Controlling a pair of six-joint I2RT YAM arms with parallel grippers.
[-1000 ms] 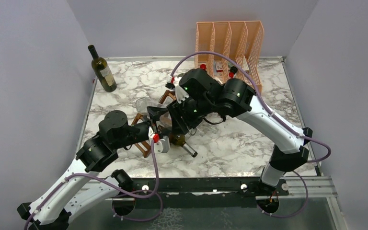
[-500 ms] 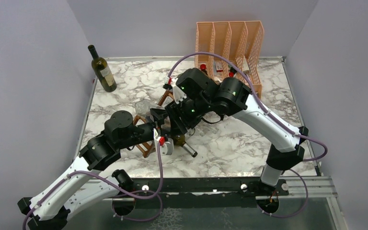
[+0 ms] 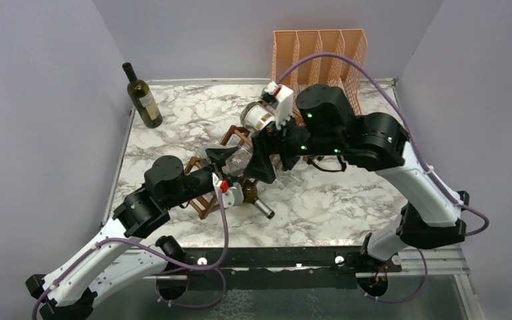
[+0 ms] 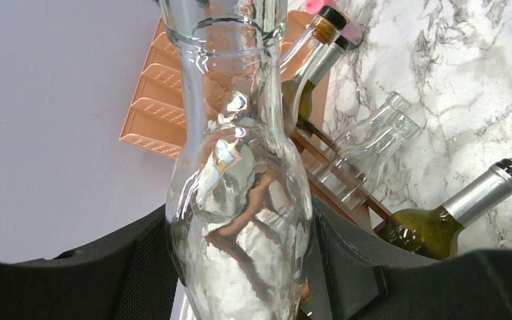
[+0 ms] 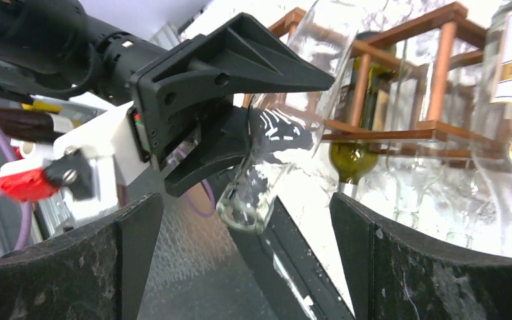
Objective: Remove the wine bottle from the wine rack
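My left gripper will next swing outward, turn the bottle upright and lower it to release on the tabletop [image 3: 142,136] beside the dark green bottle, as that spot is empty.
The wine bottle [image 4: 240,200], of clear glass, sits between the jaws of my left gripper [image 4: 240,227], which is shut on its body. From above, this bottle [image 3: 240,160] hangs tilted over the brown wooden wine rack [image 3: 203,200], with the left gripper [image 3: 230,167] around it. My right gripper [image 5: 243,200] stands wide open, and the bottle's open mouth [image 5: 243,212] pointing down between its fingers without touching them. The rack [image 5: 440,67] still carries a green bottle [image 4: 433,227] and other clear bottles [image 4: 373,147].
A labelled bottle [image 3: 257,117] lies at the rack's far end beside the right wrist. A dark green bottle [image 3: 143,97] stands upright at the back left. A peach mesh file organiser [image 3: 320,53] stands against the back wall.
The left gripper has closed on the clear bottle. The right gripper has opened wide, and its arm has swung back to the right, uncovering the labelled bottle.
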